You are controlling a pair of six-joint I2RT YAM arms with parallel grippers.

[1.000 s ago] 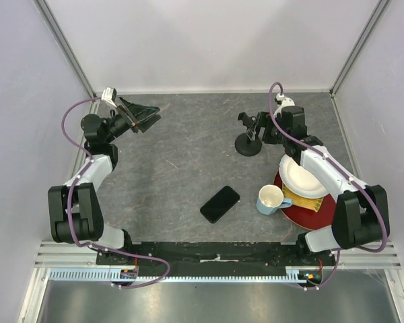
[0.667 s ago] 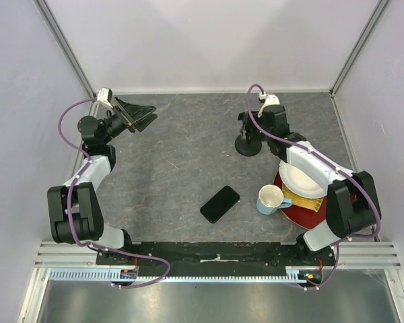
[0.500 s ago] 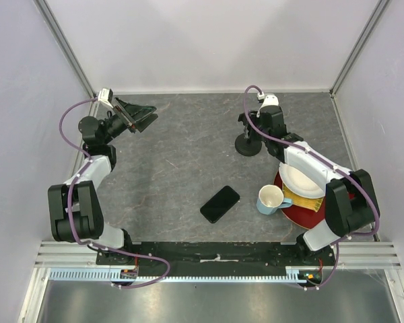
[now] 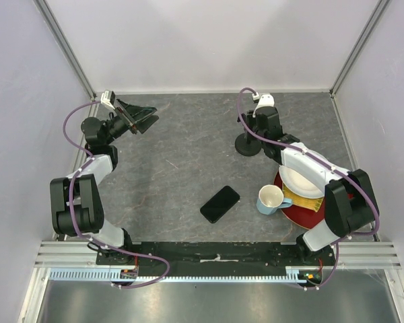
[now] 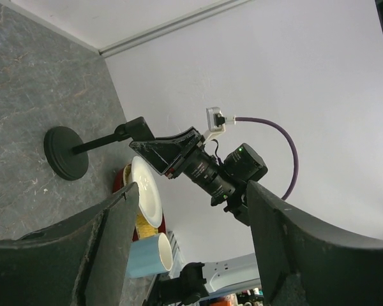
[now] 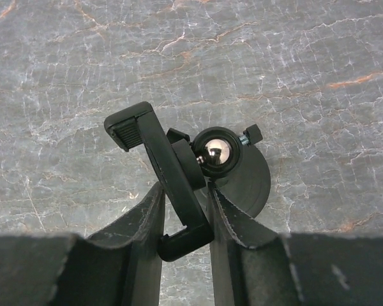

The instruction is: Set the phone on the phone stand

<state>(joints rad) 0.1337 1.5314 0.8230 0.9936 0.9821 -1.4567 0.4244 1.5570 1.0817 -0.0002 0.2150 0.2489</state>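
I next need to swing the stand back and to the left in the top view with my right gripper, then release it beside the phone on bare tabletop.
The phone (image 4: 220,204) lies flat on the grey table, near the front middle, with no gripper near it. The phone stand (image 4: 248,145) stands at the back right on its round base. My right gripper (image 4: 251,125) hangs right above it. In the right wrist view the right gripper (image 6: 186,190) is shut on the stand's clamp head (image 6: 169,167), one finger pressed on each side. The ball joint (image 6: 217,155) and disc base (image 6: 254,183) show behind. My left gripper (image 4: 145,116) is raised at the back left, open and empty. The left wrist view shows the stand (image 5: 67,153) from afar.
A light blue mug (image 4: 271,199) stands upright right of the phone. Beside it a white plate (image 4: 301,177) sits on a yellow cloth (image 4: 303,201) and a red plate (image 4: 318,212). White walls close in the table at the back and both sides.
My right gripper has swung left over the stand and its jaws have come together on the clamp head. The left arm has barely moved. The phone has stayed put.
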